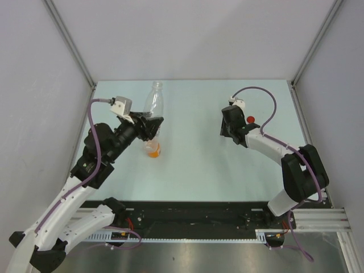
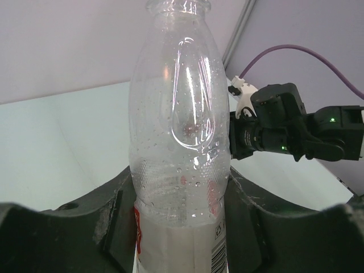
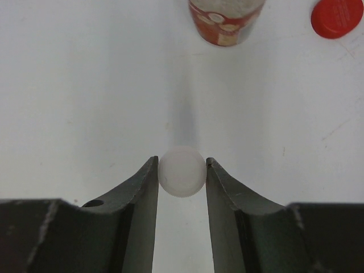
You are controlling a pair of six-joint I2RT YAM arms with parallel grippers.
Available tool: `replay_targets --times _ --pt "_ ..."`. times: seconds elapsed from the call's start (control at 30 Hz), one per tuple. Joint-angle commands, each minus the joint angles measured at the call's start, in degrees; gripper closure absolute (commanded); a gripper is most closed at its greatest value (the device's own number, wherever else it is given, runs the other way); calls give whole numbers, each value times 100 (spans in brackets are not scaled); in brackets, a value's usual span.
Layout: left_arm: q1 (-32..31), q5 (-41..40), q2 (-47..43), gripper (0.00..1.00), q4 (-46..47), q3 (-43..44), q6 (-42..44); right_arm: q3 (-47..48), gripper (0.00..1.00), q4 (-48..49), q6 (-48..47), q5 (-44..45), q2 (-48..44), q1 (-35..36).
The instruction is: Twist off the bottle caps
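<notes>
My right gripper will next go down to the tabletop (image 3: pixel 223 129) beside the reddish-banded bottle and release the white cap (image 3: pixel 182 171) there, because that patch is clear of bottles and caps.
My left gripper (image 2: pixel 181 196) is shut on a clear bottle (image 2: pixel 179 114) with a white and red label. It holds the bottle upright, and the neck (image 2: pixel 178 5) shows no cap. From above, this bottle (image 1: pixel 153 98) stands at the back left of the table, with its orange lower end just in front of my left gripper (image 1: pixel 150 126). My right gripper (image 3: pixel 182 166) is shut on a white cap (image 3: pixel 182 171) above the table. Beyond it are a bottle with a reddish label band (image 3: pixel 226 21) and a red cap (image 3: pixel 336 17). The red cap (image 1: pixel 251 119) lies beside my right gripper (image 1: pixel 230 131).
The pale green table (image 1: pixel 199 170) is walled in by grey panels on the left, back and right. A black rail (image 1: pixel 187 219) with the arm bases runs along the near edge. The right arm (image 2: pixel 284 122) shows behind the held bottle in the left wrist view.
</notes>
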Motion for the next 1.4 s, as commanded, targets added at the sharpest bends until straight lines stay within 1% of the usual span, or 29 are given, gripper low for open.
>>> replay_targets --times 0.0,0.1,0.5,0.63,1.1,1.27,1.37 --pt "25 -51 -83 99 162 -73 -31 -266 100 317 349 65 198 -157" --pt "25 -33 -75 99 171 -91 -49 -424 100 458 446 29 259 -193" --pt "25 -42 -153 99 241 -231 -101 -644 100 888 754 600 724 -245" --pt "25 -33 -162 99 232 -240 -84 -644 100 950 833 539 953 -342" --pt "25 -68 -171 98 285 -302 -66 -644 100 1099 816 425 1296 -623" --pt "25 -60 -136 98 302 -302 -75 -460 100 1056 772 416 1402 -650" --pt "25 -59 -118 97 294 -284 -66 -328 96 942 763 363 1534 -676"
